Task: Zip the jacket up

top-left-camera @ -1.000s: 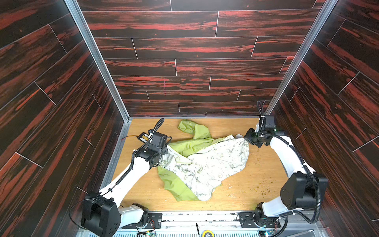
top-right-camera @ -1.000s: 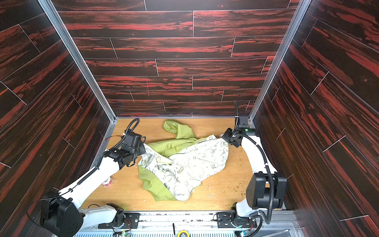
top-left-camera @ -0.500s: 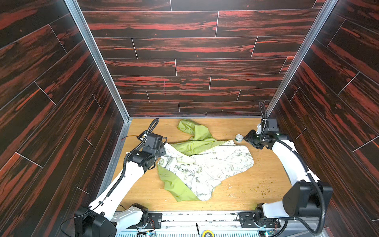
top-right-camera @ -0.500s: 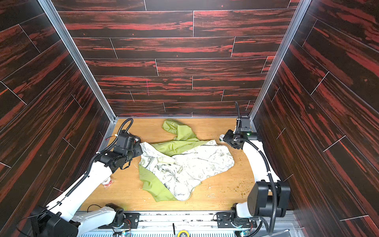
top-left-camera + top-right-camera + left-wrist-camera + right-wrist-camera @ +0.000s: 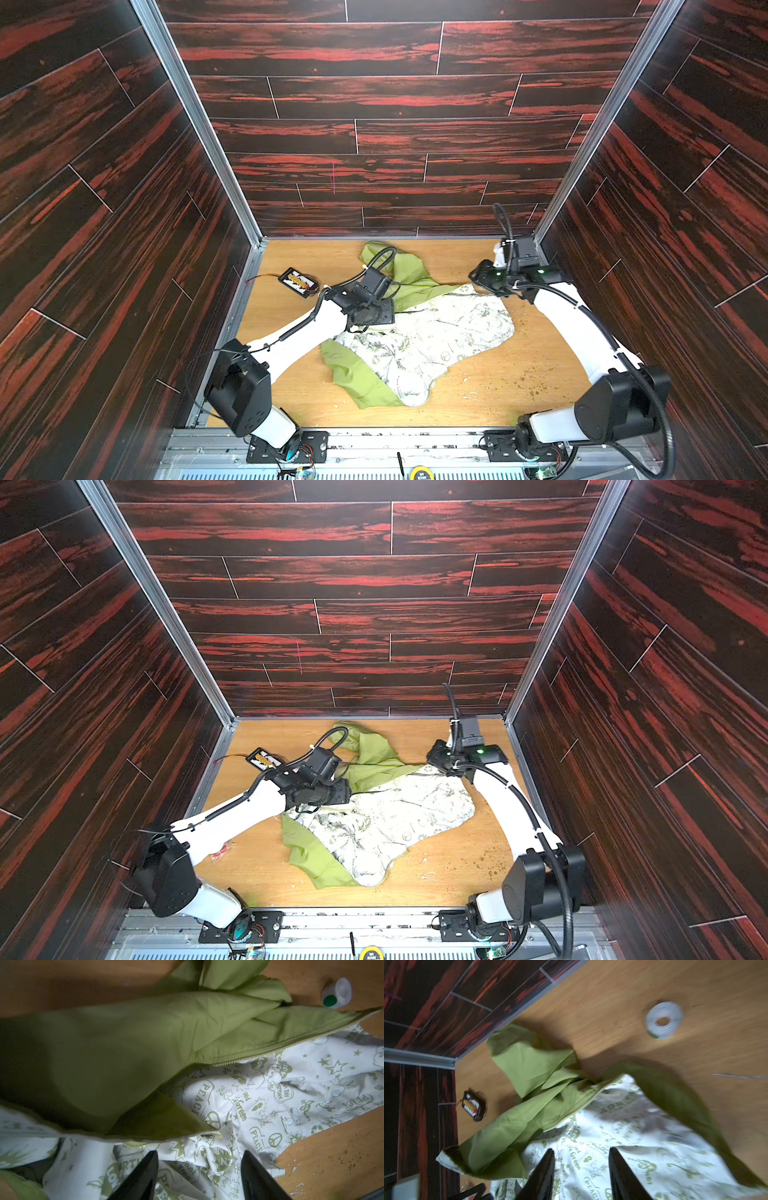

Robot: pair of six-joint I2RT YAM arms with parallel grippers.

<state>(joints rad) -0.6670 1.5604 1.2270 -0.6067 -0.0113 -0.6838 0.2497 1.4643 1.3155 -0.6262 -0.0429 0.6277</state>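
My left gripper lowers next with open fingers onto the pointed tip of the green edge fold (image 5: pixel 212 1132) and then closes, because that tip sticks out loose over the lining.
The jacket (image 5: pixel 432 336) lies crumpled in the middle of the wooden table, its white patterned lining facing up and lime-green cloth (image 5: pixel 309 860) showing at the near and far edges. It is unzipped: a row of zipper teeth (image 5: pixel 239 1060) runs bare along one green edge, and a small metal zipper end (image 5: pixel 207 1135) rests on the lining. My left gripper (image 5: pixel 200 1153) hovers open just over the lining at the jacket's left side (image 5: pixel 386 318). My right gripper (image 5: pixel 581 1150) is open over the lining at the jacket's far right corner (image 5: pixel 478 277). Neither holds cloth.
A white tape roll (image 5: pixel 663 1020) lies on the table beyond the jacket's far right corner. A black device with wires (image 5: pixel 300 282) sits at the far left. Crumbs (image 5: pixel 536 384) dot the near right. Dark wood-pattern walls close in on three sides.
Both grippers opened and let go of the jacket's edges, and the cloth settled flat. The left arm has swung right over the jacket; the right gripper shifted slightly left.
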